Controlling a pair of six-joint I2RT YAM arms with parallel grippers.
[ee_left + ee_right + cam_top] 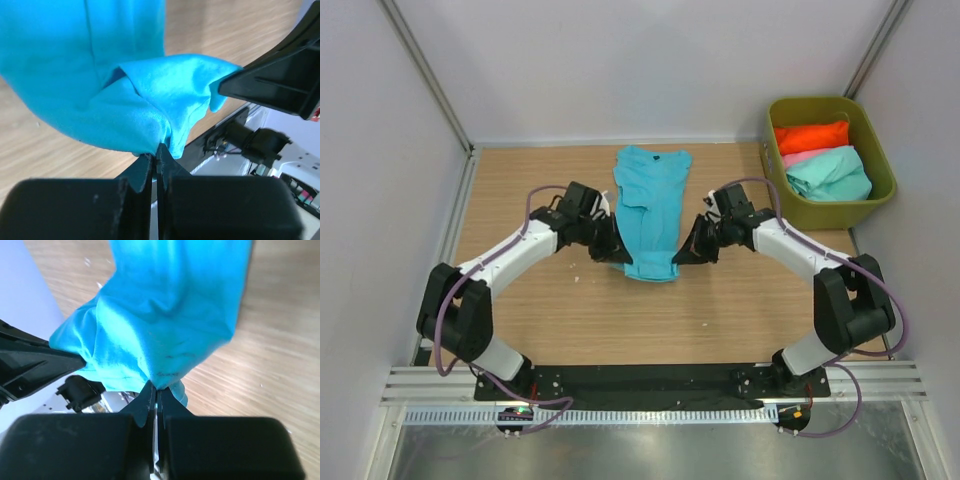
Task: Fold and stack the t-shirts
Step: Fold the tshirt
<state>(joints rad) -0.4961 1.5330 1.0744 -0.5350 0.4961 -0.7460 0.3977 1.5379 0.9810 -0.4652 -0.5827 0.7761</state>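
Note:
The t-shirt's lifted corner goes outward in my right gripper next and comes down onto the t-shirt's middle (pixel 669 212) for release, because the t-shirt still lies long toward its collar.
The turquoise-blue t-shirt (pixel 648 205) lies lengthways mid-table, folded into a narrow strip, collar at the far end. My left gripper (pixel 618 254) is shut on its near left corner (pixel 150 135) and my right gripper (pixel 680 257) is shut on its near right corner (pixel 165 370). Both corners are lifted off the table. The orange-red t-shirt (pixel 812 136), the pink t-shirt (pixel 798 157) and the mint-green t-shirt (pixel 830 174) lie bunched in the bin.
The olive-green plastic bin (pixel 880 155) stands at the far right corner of the wooden table (pixel 540 300). White walls enclose the table on three sides. The black base rail (pixel 640 380) runs along the near edge.

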